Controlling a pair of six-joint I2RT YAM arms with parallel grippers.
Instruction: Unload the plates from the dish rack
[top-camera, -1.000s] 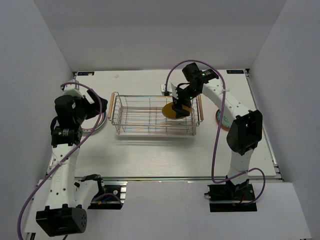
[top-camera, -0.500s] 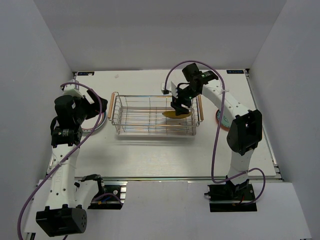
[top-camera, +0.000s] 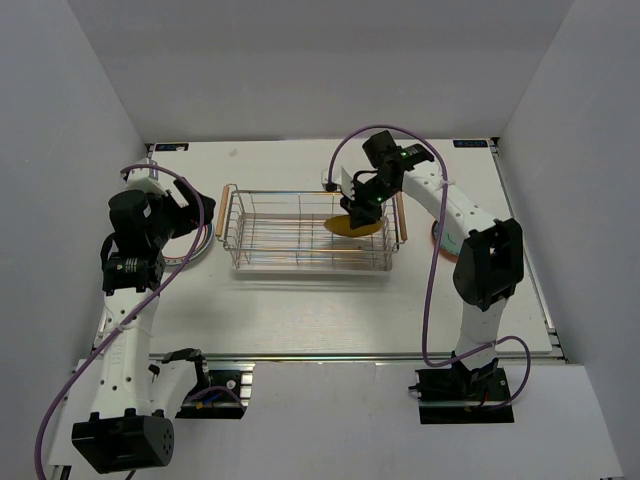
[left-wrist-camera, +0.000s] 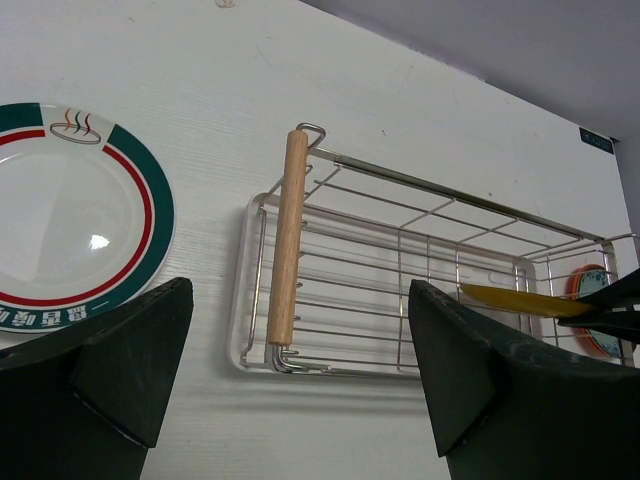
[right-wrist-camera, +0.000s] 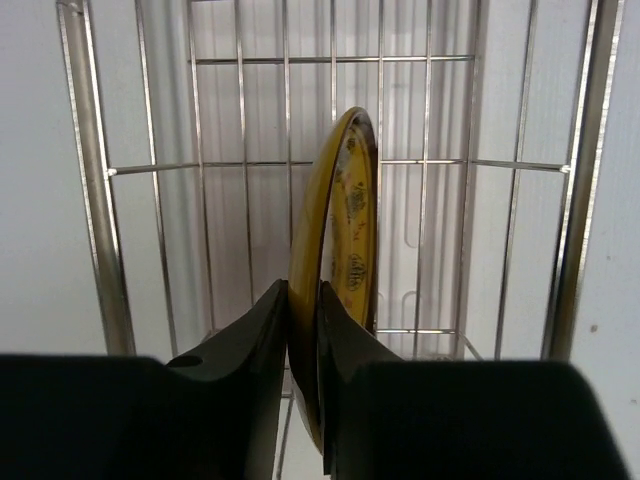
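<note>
The robot next needs to raise its right gripper to clear the rack wires, then lower it onto the orange-rimmed plate (top-camera: 449, 241), to its right in the top view, and let go.
The dish rack (top-camera: 300, 196), a silver wire basket with wooden handles (left-wrist-camera: 285, 240), stands mid-table. One yellow plate (top-camera: 350, 227) stands on edge at its right end. In the right wrist view this plate (right-wrist-camera: 348, 220) rises between the rack wires (right-wrist-camera: 100, 200). My right gripper (right-wrist-camera: 303, 300) is shut on its upper rim, one finger on each face. Seen from above, that gripper (top-camera: 360, 211) reaches down into the rack. My left gripper (left-wrist-camera: 300, 390) hangs open and empty to the left of the rack, above the table.
A white plate with a teal and red rim (left-wrist-camera: 70, 215) lies flat on the table left of the rack, under the left arm (top-camera: 150, 215). An orange-rimmed plate (top-camera: 437, 232) lies right of the rack, partly hidden by the right arm. Grey walls enclose the table.
My right gripper's jaws have closed from wide open onto the yellow plate's rim. The plate has shifted a little in the rack. The left arm has not moved.
</note>
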